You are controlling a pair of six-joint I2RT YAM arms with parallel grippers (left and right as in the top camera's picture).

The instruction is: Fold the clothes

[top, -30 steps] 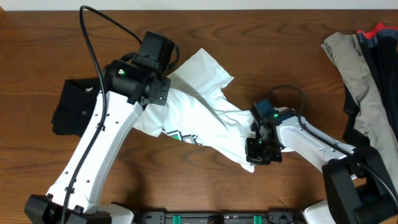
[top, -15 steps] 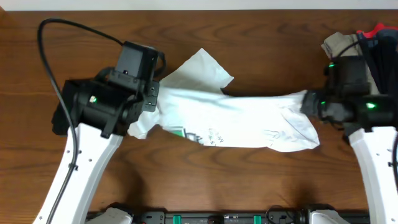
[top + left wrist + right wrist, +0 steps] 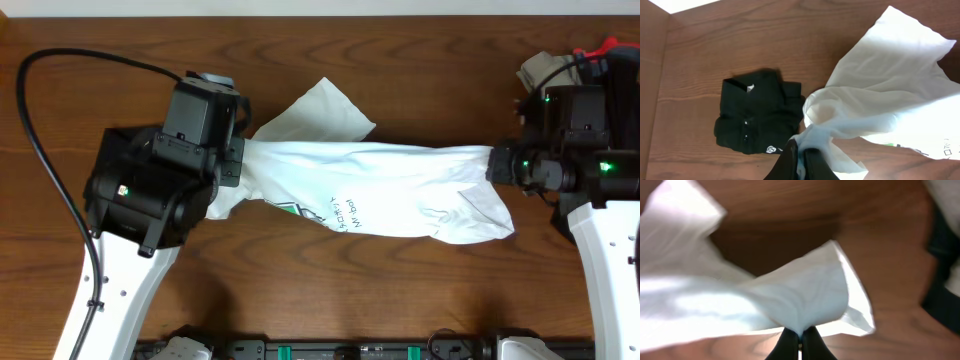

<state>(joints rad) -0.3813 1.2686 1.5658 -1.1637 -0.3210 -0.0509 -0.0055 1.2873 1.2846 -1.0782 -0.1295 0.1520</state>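
The shirt's edge is still held above the table, and the shirt's loose flap [image 3: 474, 215] [image 3: 852, 324] is below and back, so my right gripper needs to lower the edge back onto the flap and let it go.
A white T-shirt [image 3: 380, 185] with a green and black print hangs stretched between my two grippers above the wooden table. My left gripper [image 3: 238, 165] is shut on its left end, with white cloth pinched between the dark fingers [image 3: 801, 159]. At the right end my right gripper [image 3: 497, 163] is shut on a bunched fold of the same T-shirt [image 3: 800, 300], gripper [image 3: 801, 336]. One sleeve [image 3: 320, 110] juts toward the far edge. The T-shirt [image 3: 880, 105] fills the right of the left wrist view.
A folded black garment [image 3: 757, 117] lies on the table at the left, partly under my left arm [image 3: 140, 190]. A heap of khaki, dark and red clothes [image 3: 590, 60] sits at the far right behind my right arm [image 3: 600, 240].
Both arms have swung apart, the right one from the middle of the table to the far right, pulling the crumpled T-shirt out into a long taut band.
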